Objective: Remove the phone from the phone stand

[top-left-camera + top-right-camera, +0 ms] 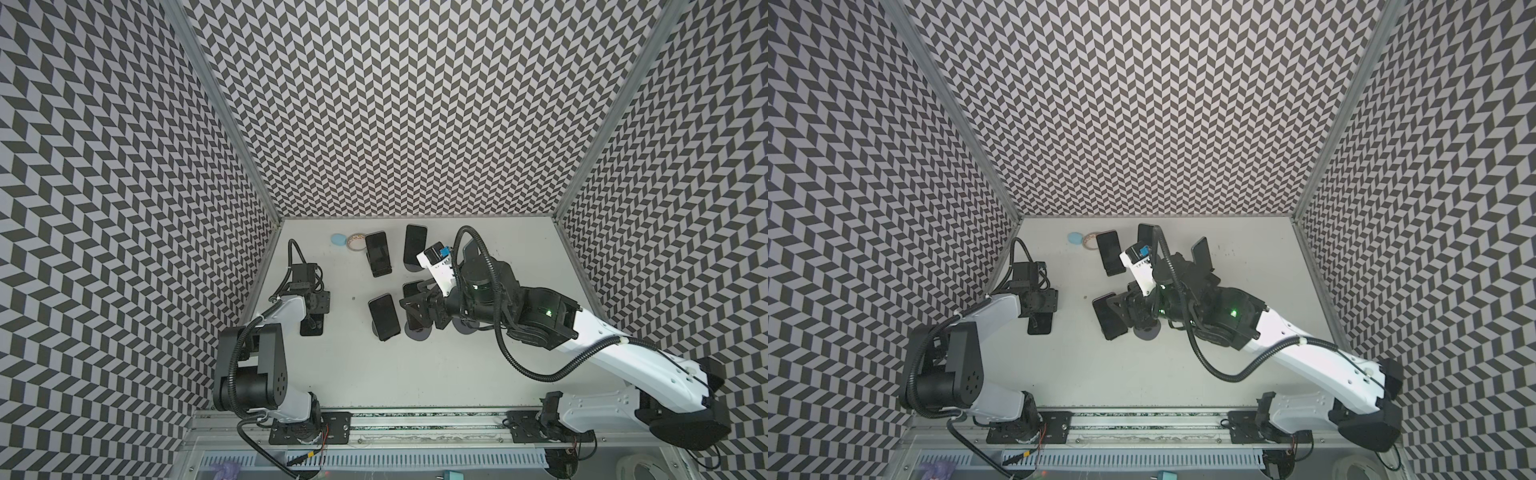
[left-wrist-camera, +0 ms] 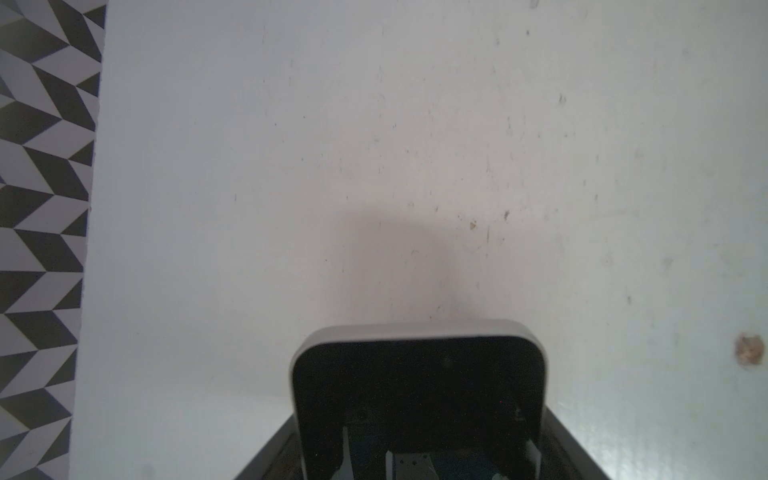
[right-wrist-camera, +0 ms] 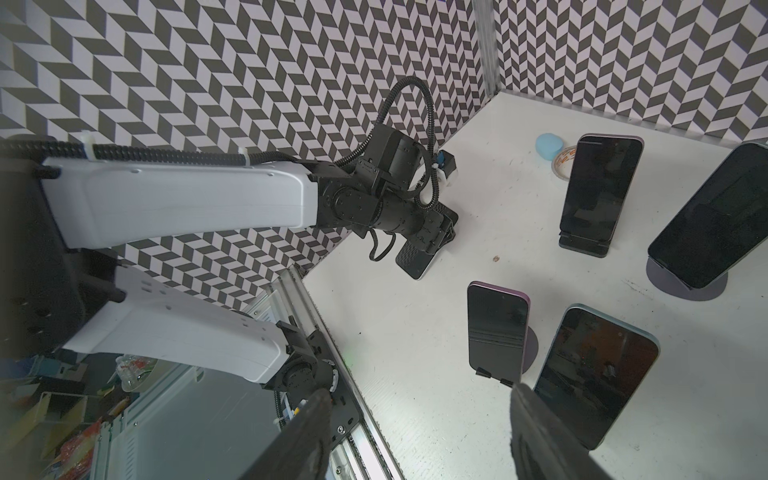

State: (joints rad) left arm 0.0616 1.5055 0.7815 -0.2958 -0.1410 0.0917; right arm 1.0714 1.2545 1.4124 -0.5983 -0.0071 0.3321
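My left gripper lowers to the bare tabletop below next and releases the white-rimmed phone flat there, since that patch is clear of stands and other phones.
Several dark-screened phones lean on stands mid-table. One phone rests on a flat black stand, another on a round base, and a third on a purplish round base. My right gripper is open over bare table, and one finger sits just beside the nearest phone, which my right gripper partly hides in a top view. My left gripper is shut on a white-rimmed phone, low at the table's left near the wall.
A blue round lid and a tape roll lie at the back left. One more phone stands behind the right arm. Patterned walls close three sides, and an aluminium rail runs along the front.
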